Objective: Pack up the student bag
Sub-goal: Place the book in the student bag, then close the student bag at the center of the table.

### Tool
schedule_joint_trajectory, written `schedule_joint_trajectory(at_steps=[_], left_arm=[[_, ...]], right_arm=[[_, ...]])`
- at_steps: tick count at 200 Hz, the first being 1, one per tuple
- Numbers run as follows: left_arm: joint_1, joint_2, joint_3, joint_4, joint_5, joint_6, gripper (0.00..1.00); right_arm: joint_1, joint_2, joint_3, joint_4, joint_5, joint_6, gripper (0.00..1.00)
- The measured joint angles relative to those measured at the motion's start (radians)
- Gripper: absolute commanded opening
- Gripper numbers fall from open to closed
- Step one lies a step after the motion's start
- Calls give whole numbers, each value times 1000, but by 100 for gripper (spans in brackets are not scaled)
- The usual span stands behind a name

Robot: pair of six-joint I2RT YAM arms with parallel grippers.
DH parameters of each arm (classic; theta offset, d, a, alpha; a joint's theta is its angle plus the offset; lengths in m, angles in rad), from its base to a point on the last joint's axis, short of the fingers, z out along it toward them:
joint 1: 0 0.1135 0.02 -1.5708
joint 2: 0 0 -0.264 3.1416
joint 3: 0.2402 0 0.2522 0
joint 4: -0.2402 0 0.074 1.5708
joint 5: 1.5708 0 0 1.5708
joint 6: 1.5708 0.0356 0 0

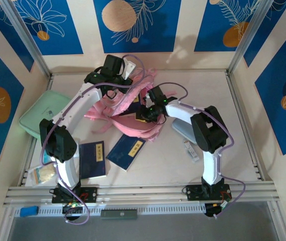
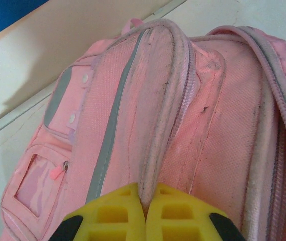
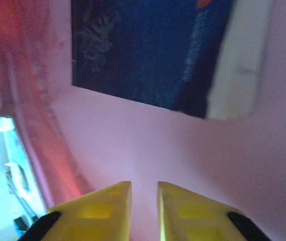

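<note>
A book is already inside the bag. My left gripper will next bring the bag's pink fold down and back over the bag's opening and let go of the fold.
The pink student bag lies in the middle of the table, its mouth held up at the back. My left gripper is at the bag's far rim. In the left wrist view its yellow fingers are shut on a pink zip-edge fold of the bag, with grey strips and front pockets to the left. My right gripper reaches into the bag's opening. Seen from the right wrist, it stands open above pink lining, nothing between its fingers. A dark blue book lies further inside.
Two blue books lie near the front. A mint-green zip case sits at the left. A grey-blue pouch and a small white item lie by the right arm, a packet at front left.
</note>
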Motion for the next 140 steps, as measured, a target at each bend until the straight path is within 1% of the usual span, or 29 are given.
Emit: schedule_joint_trajectory(at_steps=[23,40,58,80,98,123,140], left_arm=[[0,0,0,0,4,-2,0],[0,0,0,0,7,-7,0],[1,-2,-12,8,7,-8,0],[1,-8,-26,18,10,-16,0],[2,-9,-32,26,10,-25,0],[2,-9,-36,32,10,-46,0],[2,-11,-45,38,16,-59,0]], right_arm=[[-3,49,19,23,67,9,6],[-36,63,35,45,99,8,6],[-82,84,89,66,122,9,6],[-124,116,162,91,130,6,7],[-139,127,195,103,132,5,8],[-136,121,184,105,118,-8,11],[-131,71,105,95,103,-20,15]])
